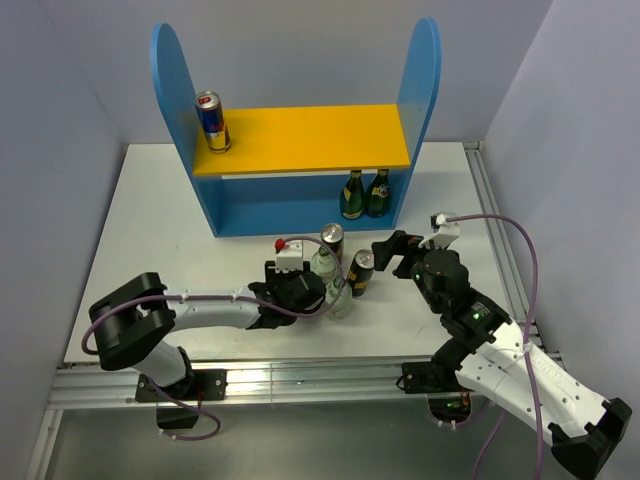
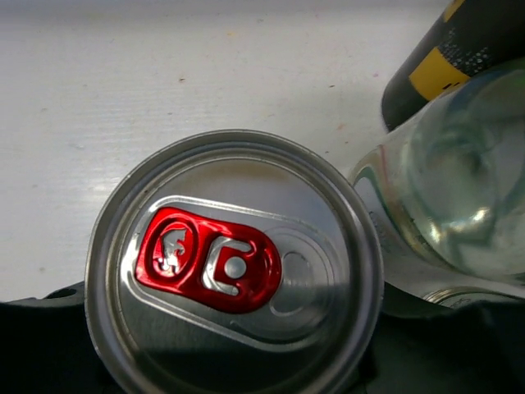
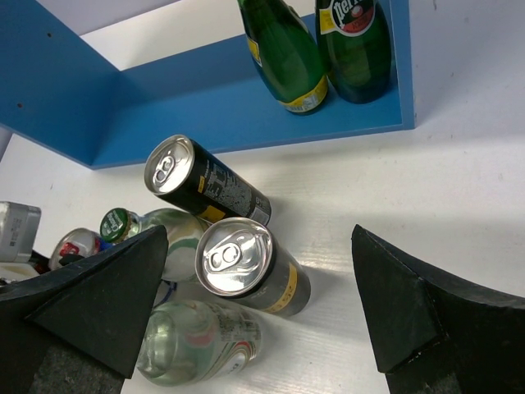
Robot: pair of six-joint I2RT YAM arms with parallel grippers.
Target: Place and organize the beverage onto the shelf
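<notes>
The left gripper needs to go up and outward and let go of the slim can beside the blue-and-silver can, because that spot on the board is above and outward of the gripper.
The shelf [image 1: 300, 140] stands at the back with a blue-and-silver can [image 1: 211, 121] on its yellow-orange upper board. My left gripper [image 1: 283, 250] [image 2: 238, 328] is shut on a slim can with a silver top and red tab [image 1: 278, 243] [image 2: 234, 263]; its body is hidden. Beside it stand two clear bottles [image 1: 323, 265] [image 1: 340, 295] and two black-and-gold cans [image 1: 332, 243] [image 1: 361, 273]. My right gripper [image 1: 390, 250] [image 3: 261, 271] is open, and the nearer black-and-gold can [image 3: 246, 263] stands between its fingers in the right wrist view.
Two green bottles [image 1: 352, 194] [image 1: 378, 192] stand on the shelf's lower level at the right, also in the right wrist view [image 3: 287, 57]. White walls close in on both sides of the table [image 1: 150, 220].
</notes>
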